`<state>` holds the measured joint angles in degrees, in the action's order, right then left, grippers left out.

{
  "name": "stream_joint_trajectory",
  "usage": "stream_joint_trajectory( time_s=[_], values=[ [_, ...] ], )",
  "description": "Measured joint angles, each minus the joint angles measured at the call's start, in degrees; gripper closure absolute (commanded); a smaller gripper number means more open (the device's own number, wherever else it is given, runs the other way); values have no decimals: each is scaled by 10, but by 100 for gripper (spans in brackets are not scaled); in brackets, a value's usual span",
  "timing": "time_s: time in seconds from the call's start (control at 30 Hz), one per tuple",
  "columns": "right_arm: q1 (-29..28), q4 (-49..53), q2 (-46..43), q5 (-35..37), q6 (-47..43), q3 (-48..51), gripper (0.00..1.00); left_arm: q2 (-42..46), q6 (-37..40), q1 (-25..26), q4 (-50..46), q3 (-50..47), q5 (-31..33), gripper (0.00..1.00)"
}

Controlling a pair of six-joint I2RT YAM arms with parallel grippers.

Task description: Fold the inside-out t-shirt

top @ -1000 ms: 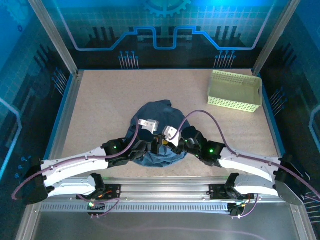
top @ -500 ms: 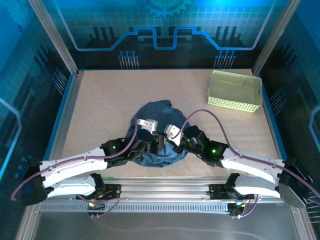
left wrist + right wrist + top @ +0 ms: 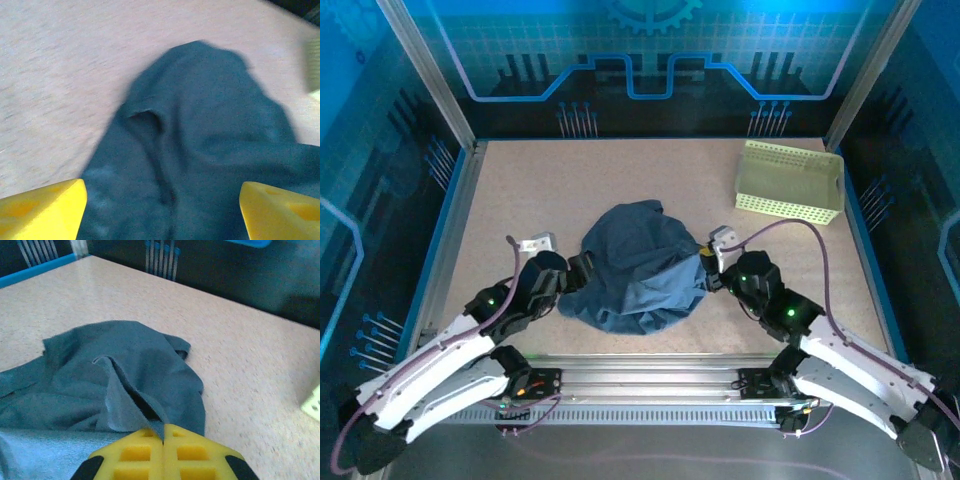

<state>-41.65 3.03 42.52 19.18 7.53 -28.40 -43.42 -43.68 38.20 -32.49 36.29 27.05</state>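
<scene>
The open left gripper should next move across the crumpled shirt toward the right gripper and down onto the ribbed seam, since only the opposite side is pinched.
The inside-out t-shirt (image 3: 638, 268) lies crumpled in a dark slate-blue heap at the middle of the table. My left gripper (image 3: 584, 273) is at its left edge. In the left wrist view the two yellow fingertips (image 3: 42, 210) stand wide apart, open, with wrinkled shirt fabric (image 3: 200, 130) below and beyond them. My right gripper (image 3: 706, 272) is at the shirt's right edge. In the right wrist view it (image 3: 163, 434) is shut on a raised fold of the t-shirt (image 3: 125, 375), pinched between the yellow pads.
A pale yellow-green perforated basket (image 3: 790, 182) stands at the back right; its corner (image 3: 313, 404) shows at the right of the right wrist view. Bare speckled tabletop (image 3: 520, 190) surrounds the shirt. Blue rails and metal posts edge the table.
Both arms moved from over the shirt's middle out to its sides. The left gripper opened and let go. The right gripper shut on a fold and drew it rightward.
</scene>
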Motion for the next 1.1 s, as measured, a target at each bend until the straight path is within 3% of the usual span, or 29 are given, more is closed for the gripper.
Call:
stream_joint_trajectory(
  time_s=[0.13,0.27,0.47,0.6,0.7,0.87,1.1],
  values=[
    [16,58,-39,19,76,28,100,-46,1,-39,-11,-35,-67,29],
    [21,95,-90,32,140,71,100,-112,11,-36,37,-43,-159,36],
    [30,130,-141,34,202,109,100,-223,21,-19,121,-23,-231,44],
    [33,140,-148,36,225,108,100,-285,20,-19,156,-6,-243,44],
    [35,142,-148,35,234,109,100,-306,17,-19,179,-6,-253,52],
    [35,141,-148,31,242,111,100,-326,15,-19,217,-5,-261,57],
    [38,141,-149,29,242,115,100,-359,14,-19,224,0,-261,51]
  ],
)
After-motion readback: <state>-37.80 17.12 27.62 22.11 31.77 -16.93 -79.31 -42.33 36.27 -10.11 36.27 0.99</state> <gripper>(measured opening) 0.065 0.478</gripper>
